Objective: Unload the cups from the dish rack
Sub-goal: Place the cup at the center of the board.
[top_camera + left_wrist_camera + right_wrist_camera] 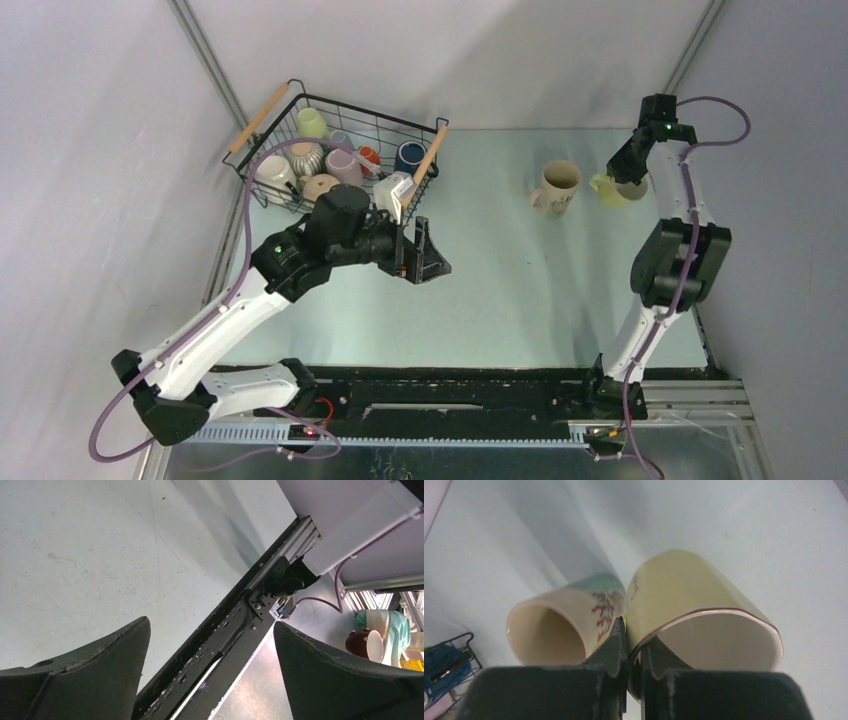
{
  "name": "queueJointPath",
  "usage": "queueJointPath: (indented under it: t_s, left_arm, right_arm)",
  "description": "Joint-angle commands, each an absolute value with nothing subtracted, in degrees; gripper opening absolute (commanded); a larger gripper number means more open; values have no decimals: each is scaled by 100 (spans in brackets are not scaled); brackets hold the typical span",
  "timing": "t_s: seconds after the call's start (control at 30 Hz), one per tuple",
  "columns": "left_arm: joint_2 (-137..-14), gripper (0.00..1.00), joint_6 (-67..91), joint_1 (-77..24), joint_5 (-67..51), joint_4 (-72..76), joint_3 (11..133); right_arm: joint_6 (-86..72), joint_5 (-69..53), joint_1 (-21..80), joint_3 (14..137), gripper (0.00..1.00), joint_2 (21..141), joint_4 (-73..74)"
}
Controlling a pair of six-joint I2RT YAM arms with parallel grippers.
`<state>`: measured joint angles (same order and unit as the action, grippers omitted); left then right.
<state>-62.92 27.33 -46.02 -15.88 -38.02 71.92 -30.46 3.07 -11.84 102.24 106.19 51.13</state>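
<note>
My right gripper moves down toward the cream patterned cup (556, 188) next and releases the yellow cup on the bare tabletop beside it, since that patch is clear.
The black wire dish rack (262, 118) with wooden handles stands at the back left and holds several cups, among them a pale green one (312, 122), a striped ribbed one (305, 157), a mauve one (343, 165) and a navy one (410, 157). My left gripper (420, 266) (211, 622) hangs open and empty just off the rack's near right corner. At the back right, my right gripper (622, 180) (631, 635) is shut on the rim of a yellow cup (608, 190) (689, 590), one finger inside and one outside. Left of it, a cream patterned cup (556, 188) (559, 625) stands on the table.
The black base rail (450, 385) (220, 645) runs along the table's near edge. Grey walls close in the left, back and right. A corner of the wire rack (446, 662) shows at the lower left of the right wrist view. Beyond the table edge sit a maroon mug (361, 644) and teal cloth.
</note>
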Motion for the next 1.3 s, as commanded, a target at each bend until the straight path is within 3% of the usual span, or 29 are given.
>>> queueJointPath:
  t_s: [0.0,0.4,0.8,1.17,1.27]
  left_arm:
    - [-6124,100,2554,-4675,-1655,-3751,7101]
    - [-6121,100,2584,-4678,-1675,-3850,7128]
    - [-6138,100,2589,-4692,-1662,-3854,7078]
    - [-6130,100,2534,-4687,-1587,-3876,6919]
    - [-6128,100,2553,-4692,-1580,-3871,6875]
  right_arm:
    - [-2899,403,-1233,11319,0,11290,5095]
    - [-2753,766,-1112,12525,0,12655,5749]
    - [-2584,894,-886,12483,0,12981,5906]
    - [-2574,927,-730,12481,50,12936,6012]
    - [-2616,876,-729,12524,60,12814,6034]
